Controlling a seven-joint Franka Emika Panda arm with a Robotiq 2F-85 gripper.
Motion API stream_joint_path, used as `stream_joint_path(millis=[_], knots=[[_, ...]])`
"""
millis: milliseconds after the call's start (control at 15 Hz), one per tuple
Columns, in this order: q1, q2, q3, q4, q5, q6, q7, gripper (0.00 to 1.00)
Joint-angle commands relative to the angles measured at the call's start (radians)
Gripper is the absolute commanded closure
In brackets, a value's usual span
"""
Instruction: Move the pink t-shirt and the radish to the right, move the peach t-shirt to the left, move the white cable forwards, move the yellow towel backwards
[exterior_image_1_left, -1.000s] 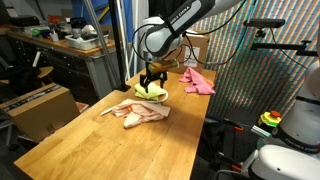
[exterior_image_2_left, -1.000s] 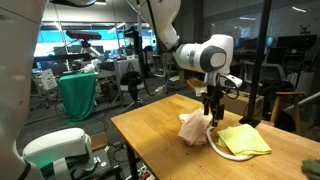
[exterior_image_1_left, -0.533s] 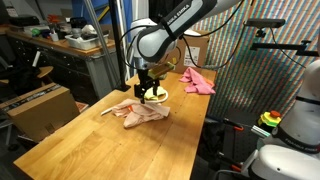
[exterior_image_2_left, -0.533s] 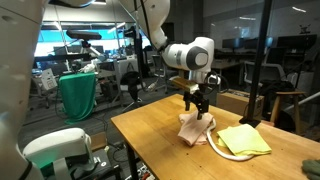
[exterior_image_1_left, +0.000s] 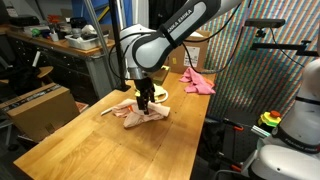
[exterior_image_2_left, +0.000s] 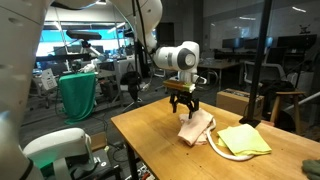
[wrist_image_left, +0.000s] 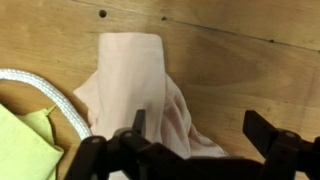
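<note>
My gripper should lower and shift farther, over the bunched fold of the peach t-shirt (exterior_image_1_left: 140, 113), as one finger hangs above bare wood.
The peach t-shirt (exterior_image_1_left: 140, 113) lies crumpled on the wooden table (exterior_image_1_left: 90, 140); it shows in both exterior views and covers part of the wrist view (wrist_image_left: 140, 90). My gripper (exterior_image_1_left: 144, 103) (exterior_image_2_left: 182, 108) hangs open and empty just above it, fingers (wrist_image_left: 195, 130) straddling its edge. The yellow towel (exterior_image_2_left: 244, 140) lies next to the shirt, mostly hidden behind the arm in an exterior view (exterior_image_1_left: 157, 92), with a corner in the wrist view (wrist_image_left: 22, 145). The white cable (wrist_image_left: 45, 95) curves between towel and shirt (exterior_image_2_left: 222, 152). The pink t-shirt (exterior_image_1_left: 197, 80) lies at the far table end. The radish is out of view.
A mesh screen (exterior_image_1_left: 255, 70) stands beside the table. A cardboard box (exterior_image_1_left: 40, 108) sits on the floor by the table's side. A green-draped stand (exterior_image_2_left: 78, 95) and a black stand (exterior_image_2_left: 262, 90) are near the table.
My gripper has moved from above the yellow towel to above the peach t-shirt, staying open. The cloths have not moved.
</note>
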Motion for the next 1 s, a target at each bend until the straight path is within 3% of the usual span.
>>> stream_joint_path(millis=[0,467,933], knots=[[0.032,0.031,-0.015,0.02,-0.099,0.058,-0.016,0.0],[0.032,0.066,-0.021,0.011,-0.094,0.271,0.024,0.0],[0.057,0.087,-0.066,0.006,-0.14,0.357,0.073,0.0]])
